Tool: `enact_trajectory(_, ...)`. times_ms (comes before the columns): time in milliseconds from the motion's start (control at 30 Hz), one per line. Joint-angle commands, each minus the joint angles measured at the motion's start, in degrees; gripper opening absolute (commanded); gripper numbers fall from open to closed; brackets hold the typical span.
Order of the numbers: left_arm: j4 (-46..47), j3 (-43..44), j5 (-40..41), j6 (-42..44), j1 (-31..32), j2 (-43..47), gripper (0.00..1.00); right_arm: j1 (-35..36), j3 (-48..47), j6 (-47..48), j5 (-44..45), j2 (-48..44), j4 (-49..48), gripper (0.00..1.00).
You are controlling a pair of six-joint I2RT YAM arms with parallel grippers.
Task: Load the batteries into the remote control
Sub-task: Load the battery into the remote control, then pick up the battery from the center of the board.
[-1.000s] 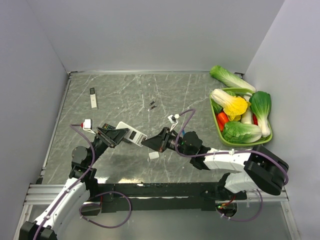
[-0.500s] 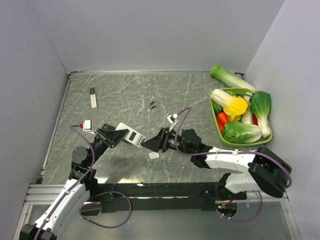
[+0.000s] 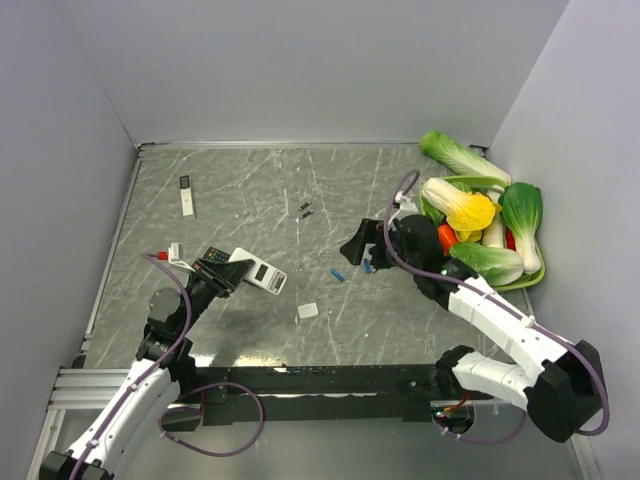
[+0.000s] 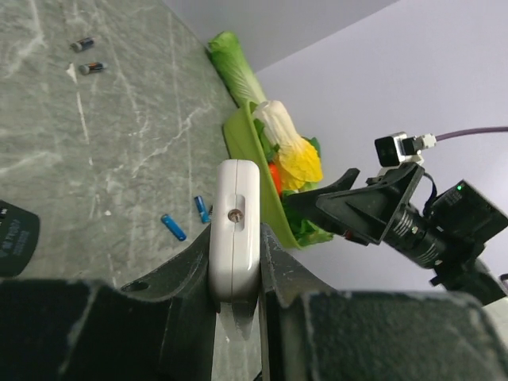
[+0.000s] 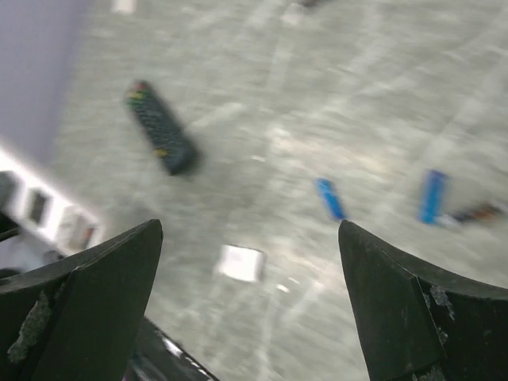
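Observation:
The dark battery beside a blue one is outside my fingers, so my right gripper will next move down and to the right in the wrist view, onto that dark battery.
The white remote control (image 4: 236,214) stands on edge between the fingers of my left gripper (image 3: 236,274), which is shut on it just above the table at the left. Two blue batteries (image 3: 338,274) (image 3: 367,265) lie on the marble between the arms, and show again as blue batteries (image 5: 329,198) (image 5: 432,195) in the right wrist view. Two black batteries (image 3: 304,209) lie farther back. A small white cover piece (image 3: 308,311) lies in front. My right gripper (image 3: 358,245) hangs open and empty above the blue batteries, its fingers far apart.
A black remote (image 3: 212,256) lies beneath my left gripper, and a slim white remote (image 3: 186,195) at the far left. A green basket (image 3: 432,250) of toy vegetables stands at the right, close behind my right arm. Grey walls close in the table.
My right gripper let go of the white remote's end, opened wide and swung back to the right, uncovering the blue batteries. My left gripper closed and keeps the remote.

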State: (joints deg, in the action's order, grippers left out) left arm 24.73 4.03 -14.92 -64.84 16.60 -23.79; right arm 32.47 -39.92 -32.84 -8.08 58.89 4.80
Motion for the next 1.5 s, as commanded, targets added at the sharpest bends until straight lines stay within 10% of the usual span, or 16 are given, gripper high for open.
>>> enact_trajectory(0,-0.6,3.4,1.5,3.8,0.1,-0.7,0.01,-5.4,-7.2,7.3,3.3,4.6,18.1,1.00)
enact_trajectory(367,-5.1,6.9,0.8,9.5,0.4,-0.3,0.01,-7.2,-25.7,44.4,7.7,21.2,36.4,0.98)
enact_trajectory(667,-14.0,12.0,3.2,13.9,4.1,3.9,0.01,-7.7,-26.4,81.1,-8.4,24.2,39.5,0.81)
enact_trajectory(1467,-15.5,10.6,3.1,13.1,5.5,6.4,0.01,-8.0,-30.0,95.0,-5.8,44.9,40.8,0.53)
